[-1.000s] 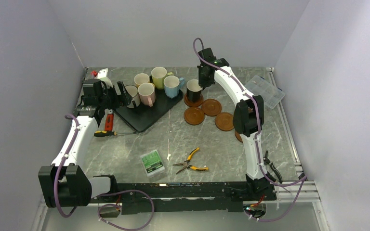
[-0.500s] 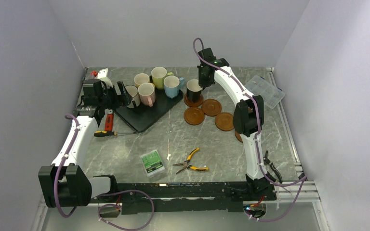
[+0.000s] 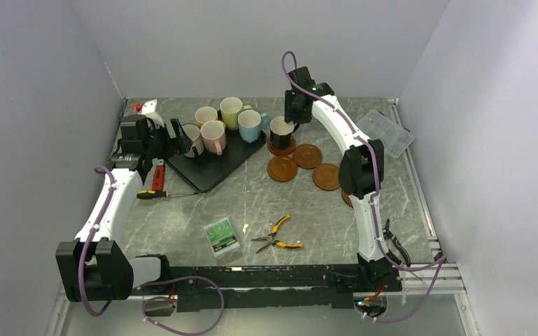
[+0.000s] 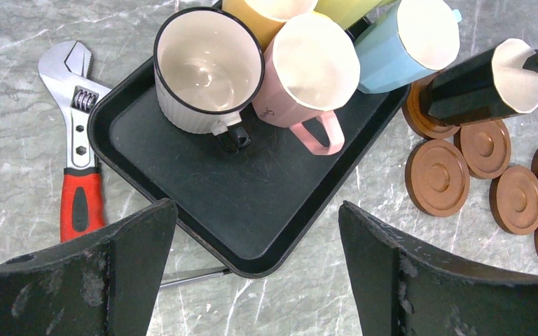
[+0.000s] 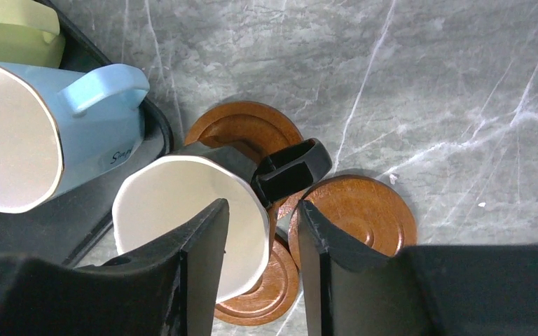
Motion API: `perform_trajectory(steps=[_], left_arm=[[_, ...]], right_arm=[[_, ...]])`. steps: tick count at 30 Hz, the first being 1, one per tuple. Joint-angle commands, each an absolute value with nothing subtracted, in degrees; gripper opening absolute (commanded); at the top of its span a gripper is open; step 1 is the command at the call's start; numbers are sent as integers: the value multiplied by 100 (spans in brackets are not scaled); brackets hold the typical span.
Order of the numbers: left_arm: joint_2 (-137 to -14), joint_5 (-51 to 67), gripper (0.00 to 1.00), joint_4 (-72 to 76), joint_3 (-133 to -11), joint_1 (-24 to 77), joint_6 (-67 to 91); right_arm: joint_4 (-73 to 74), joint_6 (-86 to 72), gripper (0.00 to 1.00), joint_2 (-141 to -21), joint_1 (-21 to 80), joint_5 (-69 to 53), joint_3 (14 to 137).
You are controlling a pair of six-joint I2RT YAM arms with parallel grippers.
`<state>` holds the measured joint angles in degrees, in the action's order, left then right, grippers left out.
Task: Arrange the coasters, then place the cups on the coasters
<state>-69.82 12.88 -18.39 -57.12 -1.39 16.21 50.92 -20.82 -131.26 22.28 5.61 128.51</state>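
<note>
My left gripper will next move over to the light blue cup below it, to its right in the top view, and go down onto the cup's rim opposite the cup's handle.
The black cup point(image 3: 281, 130) stands upright on a reddish-brown coaster point(image 5: 245, 126). My right gripper point(image 5: 263, 206) is open over its rim near the handle, one finger inside and one outside, with a gap on each side of the wall. More coasters point(image 3: 307, 155) point(image 3: 282, 169) point(image 3: 326, 176) lie beside it on the table. The cream-white point(image 4: 209, 66), pink point(image 4: 315, 70), light blue point(image 4: 410, 42), yellow-orange point(image 3: 205, 115) and yellow-green point(image 3: 231, 110) cups stand on or by the black tray point(image 4: 182, 161). My left gripper point(image 4: 256, 210) hangs wide open and empty above the tray's near corner.
A red-handled wrench point(image 4: 77, 126) and a screwdriver point(image 3: 155, 194) lie left of the tray. Yellow pliers point(image 3: 277, 234) and a green box point(image 3: 222, 236) sit near the front. A clear plastic case point(image 3: 385, 131) is at the back right, and black cutters point(image 3: 394, 248) by the right arm's base.
My right gripper's jaws have spread apart from the black cup's rim, which they were shut on. The cup stays on its coaster. The left arm has not moved.
</note>
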Motion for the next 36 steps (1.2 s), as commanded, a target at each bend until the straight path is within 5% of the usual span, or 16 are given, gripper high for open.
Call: perform_trajectory(steps=[1, 10, 24, 36], left_arm=[[-6806, 1486, 92, -1661, -5684, -119, 1618], [-6883, 1632, 89, -1489, -5897, -31, 1740], [-8665, 1028, 88, -1421, -7565, 1532, 1952], [-10404, 1005, 83, -1147, -9027, 1836, 2342]], right_arm=[[5027, -2066, 46, -12673, 2245, 469, 13030], [4660, -1850, 56, -11377, 2168, 83, 12003], [3116, -2029, 59, -8408, 1264, -574, 8425], [2454, -2433, 58, -7815, 1028, -942, 7537]])
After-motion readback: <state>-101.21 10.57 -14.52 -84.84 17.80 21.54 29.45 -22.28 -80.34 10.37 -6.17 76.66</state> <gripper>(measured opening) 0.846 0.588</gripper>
